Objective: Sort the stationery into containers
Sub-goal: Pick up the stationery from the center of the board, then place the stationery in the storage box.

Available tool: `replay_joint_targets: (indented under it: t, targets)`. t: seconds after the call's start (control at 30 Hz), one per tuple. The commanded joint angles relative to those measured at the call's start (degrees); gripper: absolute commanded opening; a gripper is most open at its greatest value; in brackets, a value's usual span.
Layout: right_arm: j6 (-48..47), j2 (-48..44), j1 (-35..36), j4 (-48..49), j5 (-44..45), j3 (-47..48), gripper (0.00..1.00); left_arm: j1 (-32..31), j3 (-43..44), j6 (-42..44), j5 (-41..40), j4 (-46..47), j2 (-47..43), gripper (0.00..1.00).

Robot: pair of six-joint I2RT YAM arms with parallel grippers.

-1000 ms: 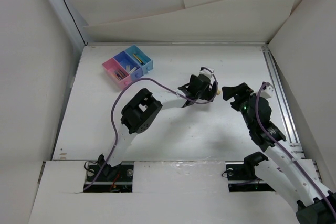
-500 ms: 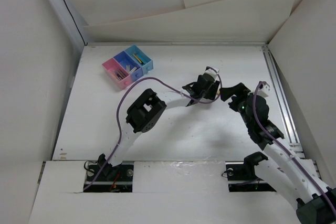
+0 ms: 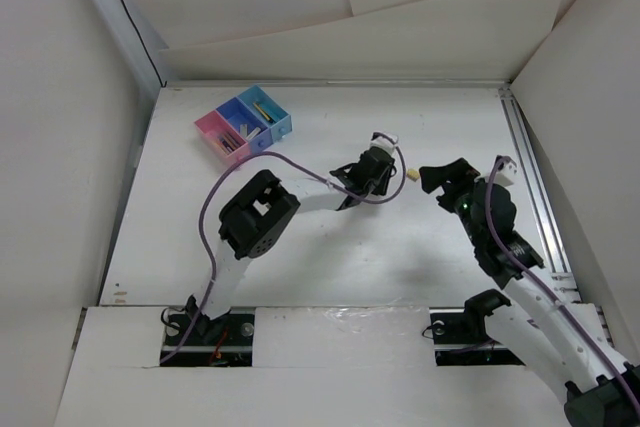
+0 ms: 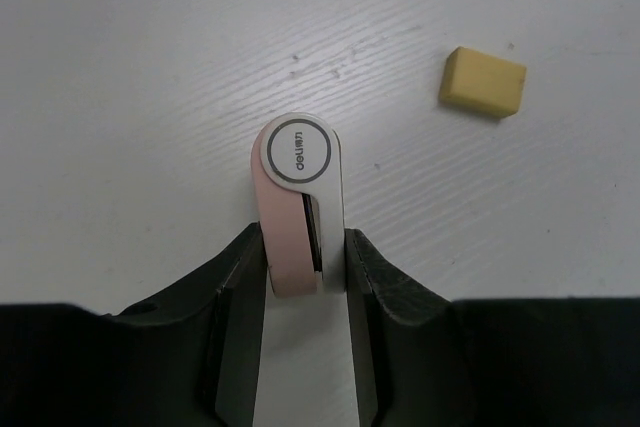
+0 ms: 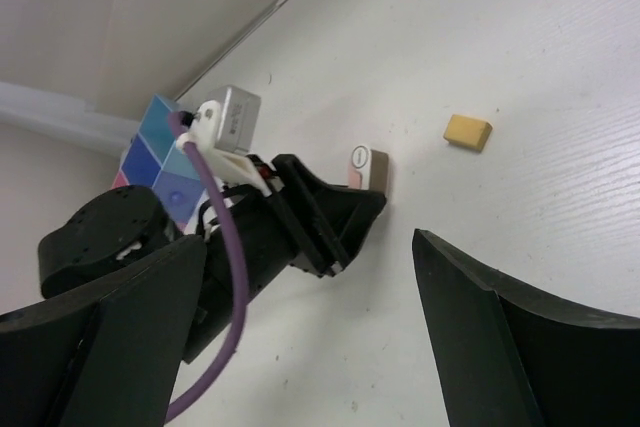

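Observation:
I will next raise my left gripper and shift it left in the top view over the dark blue compartment (image 3: 242, 119) to release the pink and white staple remover, as pale blocks are already inside.
My left gripper (image 4: 305, 247) is shut on a pink and white staple remover, which stands on edge on the table with both jaws pressed against its sides. That staple remover also shows in the right wrist view, at the tip of the left gripper (image 3: 377, 169). A beige eraser (image 4: 483, 81) lies loose just to its right (image 3: 411, 175). The right gripper (image 3: 440, 179) hangs wide open with nothing in it (image 5: 310, 242), right of the beige eraser (image 5: 468, 131). The containers (image 3: 245, 124) sit at the far left, holding pens.
White walls close in the table on the left, back and right. A metal rail (image 3: 530, 177) runs along the right edge. The left arm's purple cable (image 3: 300, 157) loops over the middle of the table.
The left gripper's jaws have closed onto the pink and white staple remover, and that arm has drawn slightly left. The right arm has barely moved.

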Motion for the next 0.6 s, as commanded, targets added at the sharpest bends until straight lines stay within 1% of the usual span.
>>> replay_joint_targets:
  t: [0.0,0.07,0.1,0.13,0.23,0.33,0.37,0.4,0.47,0.5,0.57]
  targets:
    - [-0.56,-1.06,-0.2,1.94,-0.35,-0.03,0.9,1.72,-3.03,-2.03,-2.09,2.17,-9.22,0.19]
    - [-0.56,-1.67,-0.2,1.94,-0.96,-0.03,0.9,3.47,-5.32,-2.65,-2.96,2.17,-13.09,0.2]
    - [-0.56,-1.68,-0.2,1.94,-0.96,-0.03,0.9,3.47,-5.32,-2.65,-5.24,1.65,-14.32,0.22]
    - [-0.56,-1.68,-0.2,1.94,-0.96,-0.03,0.9,4.43,-6.11,-2.65,-6.22,0.25,-16.68,0.22]
    - [-0.56,-2.2,-0.2,1.94,-1.49,-0.03,0.9,7.68,-6.64,-3.17,-10.44,-2.74,-19.42,0.23]
    - [-0.56,-2.2,-0.2,1.94,-2.02,-0.03,0.9,14.09,-7.26,-6.41,-10.44,-4.85,-22.24,0.23]
    - [-0.56,-2.2,-0.2,1.94,-2.02,-0.03,0.9,16.11,-8.21,-8.78,-9.75,-4.86,-23.55,0.23]
    - [-0.56,-2.73,-0.2,1.94,-2.02,-0.03,0.9,20.48,-9.62,-10.19,-9.13,-4.86,-24.09,0.25]
    - [-0.56,-3.34,-0.2,1.94,-2.02,-0.55,0.9,25.07,-10.77,-13.01,-6.33,-4.86,-24.87,0.25]
    - [-0.56,-3.35,-0.2,1.94,-2.02,-0.56,0.9,29.1,-12.34,-15.02,-5.36,-4.34,-25.66,0.25]
    - [-0.56,-3.35,-0.2,1.94,-2.54,-0.56,0.9,32.81,-14.02,-17.05,-2.64,-2.24,-26.28,0.25]
